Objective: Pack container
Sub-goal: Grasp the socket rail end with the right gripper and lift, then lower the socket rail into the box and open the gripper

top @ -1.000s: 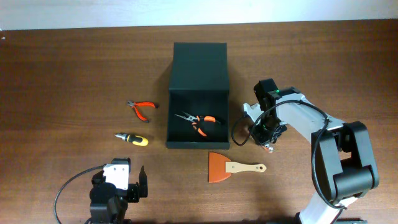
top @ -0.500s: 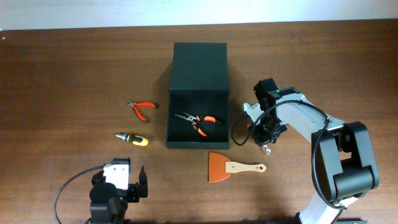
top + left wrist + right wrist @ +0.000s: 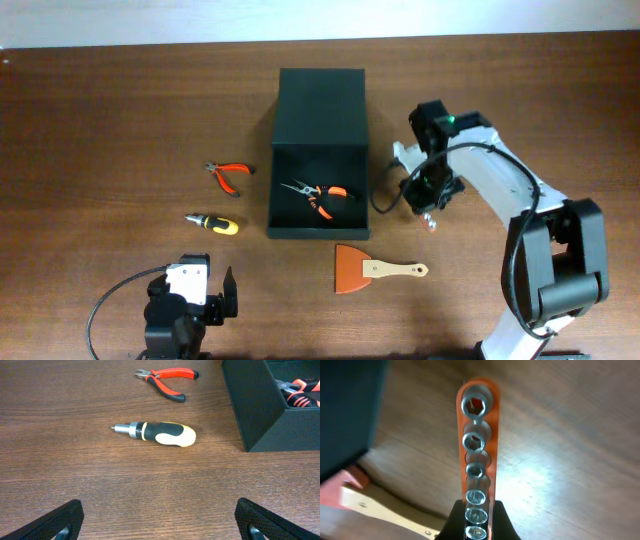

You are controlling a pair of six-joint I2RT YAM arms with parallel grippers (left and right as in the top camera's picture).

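My right gripper carries the orange socket bar up over the side of the container next, then down inside over the long-nose pliers (image 3: 320, 195).
The dark green container (image 3: 318, 232) stands open at mid-table, its flap lid (image 3: 321, 105) laid back; orange-handled long-nose pliers (image 3: 320, 195) lie inside. My right gripper (image 3: 426, 198) hovers just right of the container, shut on an orange socket rail (image 3: 477, 435) with several chrome sockets, held above the wood. The container's corner shows in the right wrist view (image 3: 345, 410). My left gripper (image 3: 215, 295) is open and empty near the front edge, with the screwdriver (image 3: 157, 433) ahead of it and the container (image 3: 255, 410) to its right.
Red-handled cutters (image 3: 228, 174) and a black-and-yellow screwdriver (image 3: 213, 222) lie left of the container. An orange scraper with a wooden handle (image 3: 365, 268) lies in front of the container's right corner, below my right gripper; it also shows in the right wrist view (image 3: 370, 500).
My right arm has shifted slightly toward the back of the table with the socket rail still in its grip. The left arm and the loose tools have not moved.
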